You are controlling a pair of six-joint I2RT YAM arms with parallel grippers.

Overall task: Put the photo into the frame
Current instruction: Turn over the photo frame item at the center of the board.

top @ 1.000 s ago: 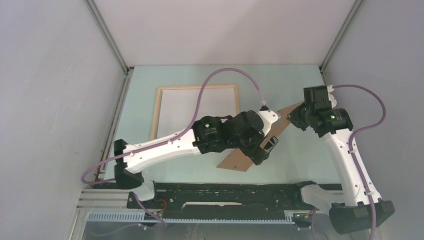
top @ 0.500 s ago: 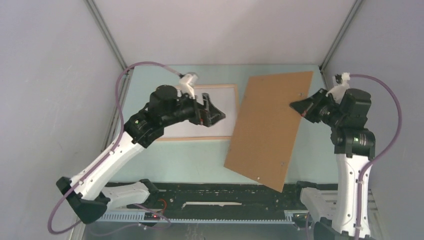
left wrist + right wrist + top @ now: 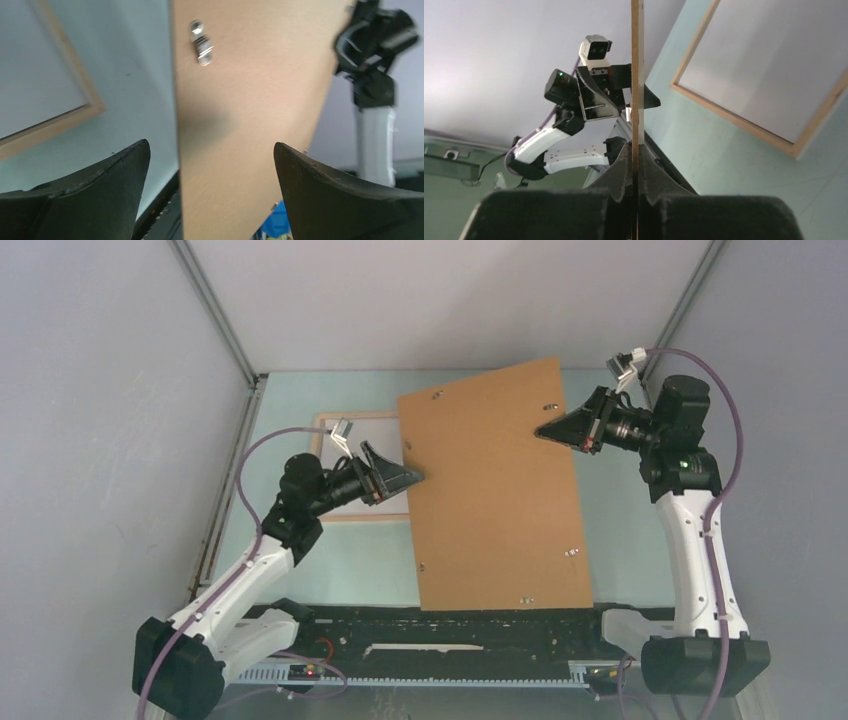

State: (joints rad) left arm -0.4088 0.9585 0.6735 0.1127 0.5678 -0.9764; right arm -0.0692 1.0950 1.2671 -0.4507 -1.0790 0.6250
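Observation:
I need to tilt my left gripper upward next, so its fingers line up with the board (image 3: pixel 250 125), because the brown back slants between them.
The photo (image 3: pixel 490 490) is held raised and gently tilted over the table's middle, its brown board back facing the top view; the printed side is hidden. My right gripper (image 3: pixel 545 430) is shut on its upper right edge; the right wrist view shows the board edge-on (image 3: pixel 637 75) pinched between the pads (image 3: pixel 637 150). My left gripper (image 3: pixel 415 477) is open at the photo's left edge; in the left wrist view the board (image 3: pixel 250 125) fills the gap between the jaws (image 3: pixel 211 144). The pale wood frame (image 3: pixel 375 517) lies flat at back left, partly hidden by the photo.
The frame also shows in the left wrist view (image 3: pixel 75 65) and the right wrist view (image 3: pixel 734 120). Grey walls close in the table on the left, back and right. A black rail (image 3: pixel 450 625) runs along the near edge between the arm bases.
The right gripper has lifted the photo from low and steep to raised and flatter, shifting it left over the frame's right part. The left arm let go, swung left, then returned to the photo's left edge.

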